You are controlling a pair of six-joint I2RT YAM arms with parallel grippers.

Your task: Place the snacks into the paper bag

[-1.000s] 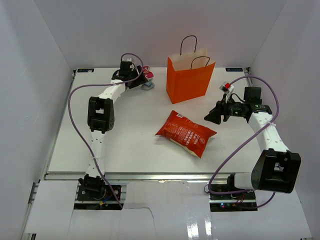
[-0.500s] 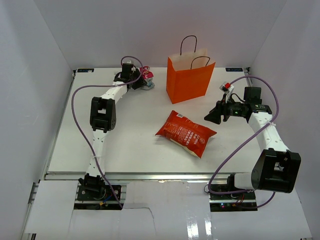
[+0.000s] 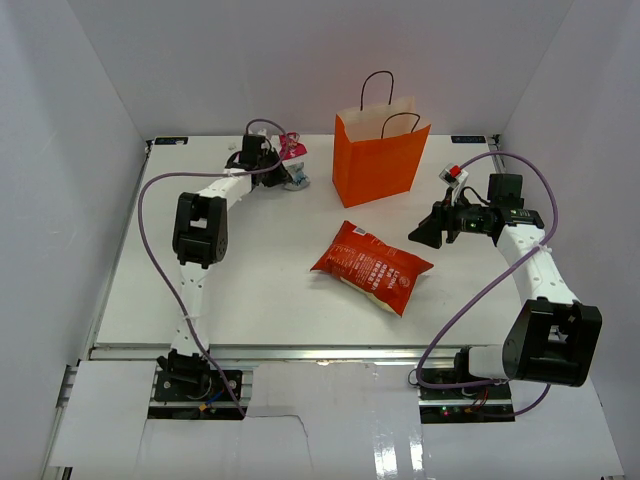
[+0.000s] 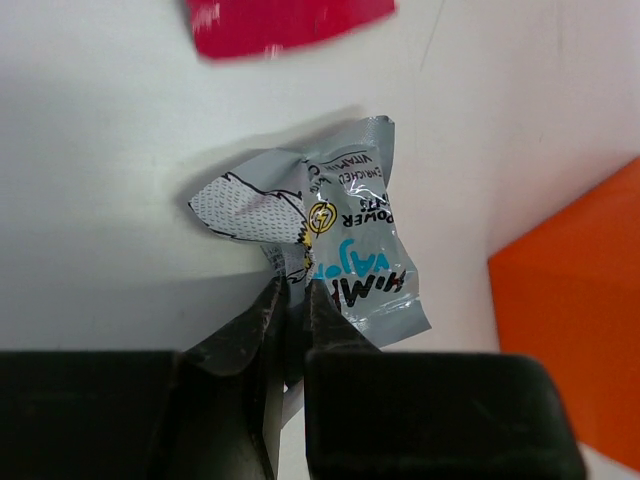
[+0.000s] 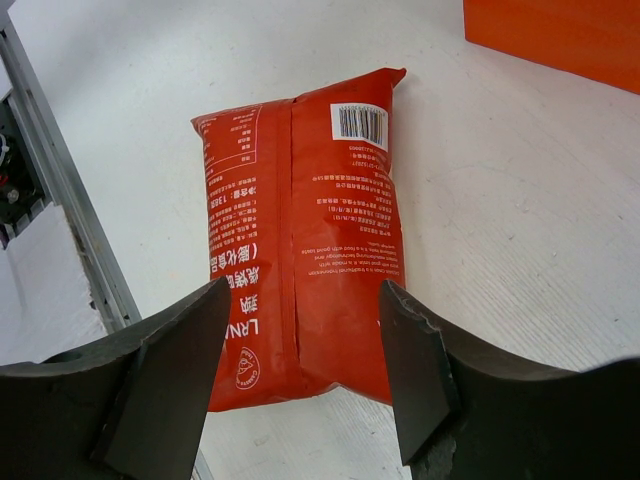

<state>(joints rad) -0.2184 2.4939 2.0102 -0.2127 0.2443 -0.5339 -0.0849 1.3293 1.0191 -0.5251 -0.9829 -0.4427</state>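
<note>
The orange paper bag's opening faces up above its sides. I will first raise the silver-blue candy [image 3: 298,182] with my left gripper to get it over the bag's opening.
In the left wrist view my left gripper [image 4: 290,287] is shut on the near edge of a silver-blue wrapped candy [image 4: 345,245]. From above, this gripper [image 3: 283,176] and the candy [image 3: 298,182] sit at the back left, just left of the upright orange paper bag [image 3: 380,160]. A pink candy [image 3: 293,148] lies behind them, and it also shows in the wrist view as a pink candy [image 4: 285,22]. The red-orange chip bag [image 3: 372,264] lies flat mid-table. My right gripper [image 3: 420,235] hovers open to its right, and in its own view the chip bag [image 5: 300,230] lies beyond the open gripper [image 5: 305,295].
The orange bag's wall [image 4: 575,330] stands close on the right of the left gripper. Its base [image 5: 560,30] is at the top right of the right wrist view. A metal rail [image 5: 60,190] marks the table's edge. White walls enclose the back and both sides of the table.
The left gripper has reached a little further right and its jaws have shut on the silver-blue candy. The pink candy now lies apart behind it. The right arm has not moved.
</note>
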